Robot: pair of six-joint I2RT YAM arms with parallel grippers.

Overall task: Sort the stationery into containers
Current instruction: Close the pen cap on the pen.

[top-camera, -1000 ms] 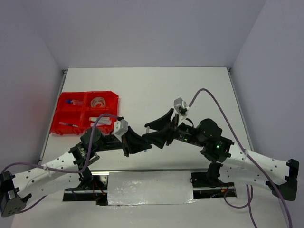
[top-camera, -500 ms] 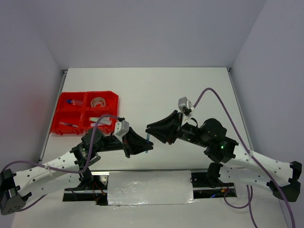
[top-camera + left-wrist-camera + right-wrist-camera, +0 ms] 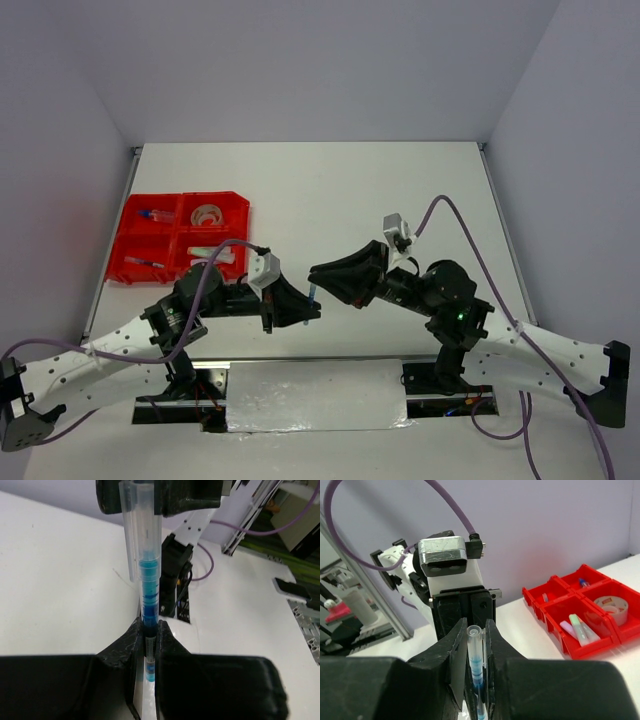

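Note:
The left gripper swings outward and down to the near section of the container with a pen (image 3: 145, 259), to its left in the top view, and releases this blue pen next.
A thin blue pen (image 3: 312, 293) stands upright between my two grippers, above the middle of the table. My left gripper (image 3: 311, 306) is shut on its lower part; in the left wrist view the jaws (image 3: 149, 626) pinch the pen (image 3: 149, 580). My right gripper (image 3: 315, 272) is shut on its clear capped top (image 3: 476, 650), with the fingertips (image 3: 476, 626) level with the cap end. The red tray (image 3: 247, 210) lies at the far left. It holds a tape roll (image 3: 208, 213), pastel markers (image 3: 215, 253) and blue pens (image 3: 150, 213). The tray also shows in the right wrist view (image 3: 560, 630).
A silvery plate (image 3: 315, 395) lies between the arm bases at the near edge. Purple cables (image 3: 440, 205) loop above both arms. Grey walls close the table on the left, back and right.
The right gripper has closed on the pen. The pen now shows between the two grippers' tips. The left gripper has shifted slightly right.

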